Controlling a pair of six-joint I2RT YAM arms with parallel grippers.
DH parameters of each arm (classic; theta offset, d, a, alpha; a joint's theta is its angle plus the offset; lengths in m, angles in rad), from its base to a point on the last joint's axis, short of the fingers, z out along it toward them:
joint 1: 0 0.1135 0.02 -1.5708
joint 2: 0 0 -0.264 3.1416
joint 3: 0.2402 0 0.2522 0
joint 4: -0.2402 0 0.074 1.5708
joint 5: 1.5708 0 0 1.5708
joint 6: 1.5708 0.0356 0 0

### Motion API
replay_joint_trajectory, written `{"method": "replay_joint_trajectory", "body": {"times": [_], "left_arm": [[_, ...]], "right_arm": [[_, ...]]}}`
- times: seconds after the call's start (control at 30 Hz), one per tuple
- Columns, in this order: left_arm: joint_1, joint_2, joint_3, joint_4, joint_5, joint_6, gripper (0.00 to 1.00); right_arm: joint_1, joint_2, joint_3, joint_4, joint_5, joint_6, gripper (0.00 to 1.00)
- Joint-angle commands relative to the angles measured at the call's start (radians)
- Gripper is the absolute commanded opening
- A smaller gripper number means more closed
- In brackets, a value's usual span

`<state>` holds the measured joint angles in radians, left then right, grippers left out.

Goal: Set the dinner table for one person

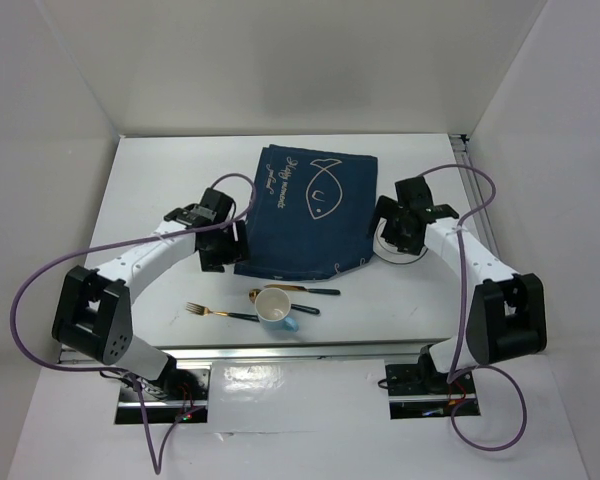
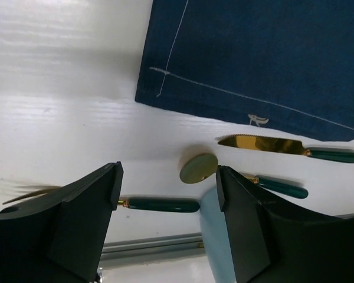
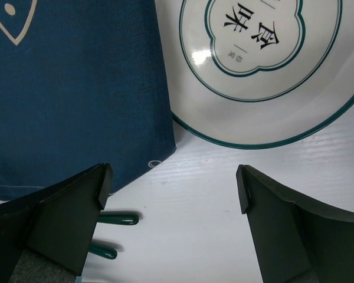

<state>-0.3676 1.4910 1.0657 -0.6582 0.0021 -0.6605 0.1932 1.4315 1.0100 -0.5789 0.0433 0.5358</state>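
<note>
I will next move my right gripper down and to the left in the top view onto the placemat's near corner [image 1: 366, 262] [image 3: 167, 151], as it's clear of the plate's rim.
The white dinner table [image 1: 160, 180] carries a dark blue placemat [image 1: 315, 210] with a fish drawing at its middle. In front of the placemat lie a gold knife [image 1: 305, 290], a spoon [image 1: 285, 303] and a fork [image 1: 220, 312], all with green handles, beside a light blue cup [image 1: 276, 311]. My left gripper [image 1: 223, 255] is open and empty above the placemat's left front corner. In the left wrist view [image 2: 168, 183] it hovers over the fork handle [image 2: 159, 204] and the cup [image 2: 215, 236]. My right gripper [image 1: 385, 240] is open and empty above bare table [image 3: 224, 194], next to a white green-rimmed plate [image 3: 265, 71].
The plate [image 1: 412, 257] is mostly hidden under my right arm in the top view. The placemat's right edge [image 3: 76, 88] touches or slightly overlaps the plate. Two green handle ends [image 3: 118, 219] lie near my right gripper. White walls enclose the table; a metal rail [image 1: 467, 165] runs along the right.
</note>
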Motion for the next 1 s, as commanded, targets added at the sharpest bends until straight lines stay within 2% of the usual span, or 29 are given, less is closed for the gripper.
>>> {"method": "replay_joint_trajectory", "body": {"times": [0.0, 0.27, 0.53, 0.77, 0.83, 0.9, 0.93, 0.97], "left_arm": [[0.001, 0.003, -0.021, 0.035, 0.038, -0.114, 0.82], [0.084, 0.106, -0.092, 0.132, 0.055, -0.215, 0.84], [0.084, 0.262, -0.056, 0.193, 0.078, -0.234, 0.8], [0.056, 0.304, -0.012, 0.181, 0.055, -0.243, 0.74], [0.056, 0.304, -0.001, 0.181, 0.046, -0.243, 0.68], [0.056, 0.304, -0.001, 0.171, 0.045, -0.234, 0.57], [0.056, 0.304, 0.01, 0.17, 0.045, -0.234, 0.5], [0.056, 0.313, 0.01, 0.17, 0.045, -0.223, 0.37]], "right_arm": [[0.008, -0.045, -0.017, 0.057, -0.023, 0.013, 1.0], [0.017, -0.054, -0.047, 0.067, -0.033, 0.013, 1.0], [0.026, -0.072, -0.056, 0.067, -0.033, 0.013, 1.0], [0.026, -0.072, -0.056, 0.057, -0.023, 0.013, 1.0], [0.026, -0.072, -0.056, 0.057, -0.023, 0.013, 1.0], [0.026, -0.072, -0.056, 0.057, -0.023, 0.013, 1.0], [0.026, -0.062, -0.056, 0.057, -0.037, 0.013, 1.0], [0.026, -0.053, -0.056, 0.057, -0.055, 0.024, 1.0]]}}
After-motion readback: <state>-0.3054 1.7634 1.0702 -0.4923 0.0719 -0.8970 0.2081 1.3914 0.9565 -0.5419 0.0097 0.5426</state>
